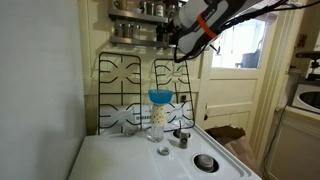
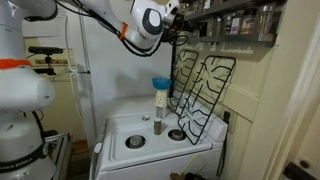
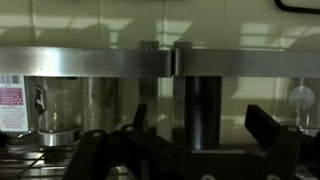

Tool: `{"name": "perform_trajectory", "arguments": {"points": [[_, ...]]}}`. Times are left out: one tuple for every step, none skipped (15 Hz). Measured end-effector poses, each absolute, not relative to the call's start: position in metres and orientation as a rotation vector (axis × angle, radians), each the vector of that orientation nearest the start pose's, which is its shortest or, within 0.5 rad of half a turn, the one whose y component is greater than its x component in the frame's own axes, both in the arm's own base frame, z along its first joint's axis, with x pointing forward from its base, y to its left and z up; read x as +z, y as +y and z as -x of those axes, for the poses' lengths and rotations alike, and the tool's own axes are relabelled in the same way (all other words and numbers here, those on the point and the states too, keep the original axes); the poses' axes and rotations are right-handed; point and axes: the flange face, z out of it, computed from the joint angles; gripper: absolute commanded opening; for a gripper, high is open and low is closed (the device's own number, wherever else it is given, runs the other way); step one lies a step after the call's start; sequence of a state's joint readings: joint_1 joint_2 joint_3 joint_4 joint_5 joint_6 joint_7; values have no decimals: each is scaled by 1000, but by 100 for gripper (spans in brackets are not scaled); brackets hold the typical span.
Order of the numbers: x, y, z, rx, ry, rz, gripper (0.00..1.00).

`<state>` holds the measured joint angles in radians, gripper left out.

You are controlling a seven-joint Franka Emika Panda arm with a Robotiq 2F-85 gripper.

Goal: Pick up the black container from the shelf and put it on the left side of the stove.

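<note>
The black container is farther outward than my gripper, between the open fingers, so my gripper will move gently outward around the black container's body [image 3: 204, 115] above the metal bar and close.
In the wrist view the black container [image 3: 199, 108] stands upright on the shelf behind a metal rail [image 3: 100, 61]. My gripper [image 3: 200, 128] is open, with a finger on each side of the container and a gap on both sides. In both exterior views the gripper [image 1: 183, 40] [image 2: 176, 14] is up at the metal shelf [image 1: 135, 28] [image 2: 235, 22], and the container is hidden behind it. The white stove [image 1: 120, 160] [image 2: 150, 148] lies below, with its black grates [image 1: 125, 90] [image 2: 205, 85] tipped up against the wall.
A clear jar with a blue funnel [image 1: 159, 110] [image 2: 160, 100] stands on the stove top. Burner caps [image 1: 205, 161] [image 2: 135, 142] lie near it. Metal-lidded spice jars [image 3: 60, 115] line the shelf beside the container. A door [image 1: 235, 60] is beside the stove.
</note>
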<state>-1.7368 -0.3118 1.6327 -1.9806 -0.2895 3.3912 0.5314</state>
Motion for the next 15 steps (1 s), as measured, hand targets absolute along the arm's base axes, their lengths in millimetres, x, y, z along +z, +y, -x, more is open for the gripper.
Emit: {"name": "perform_trajectory", "arguments": {"points": [[602, 60, -603, -2047, 63, 2502, 100], [603, 60, -606, -2054, 75, 2498, 100], [603, 61, -609, -2059, 84, 2493, 100], [603, 63, -612, -2064, 88, 2490, 100], [602, 65, -614, -2066, 82, 2489, 100], [601, 67, -617, -2070, 76, 2489, 100], [601, 69, -621, -2073, 70, 2489, 100], [600, 70, -624, -2077, 65, 2489, 100], [600, 71, -627, -2082, 59, 2489, 100], [599, 72, -630, -2086, 55, 2489, 100], [599, 72, -633, -2091, 52, 2489, 100], [598, 72, -636, -2095, 51, 2490, 100], [597, 72, -638, -2098, 50, 2491, 100], [595, 72, -641, -2099, 48, 2493, 100], [593, 73, -643, -2097, 45, 2497, 100]]}}
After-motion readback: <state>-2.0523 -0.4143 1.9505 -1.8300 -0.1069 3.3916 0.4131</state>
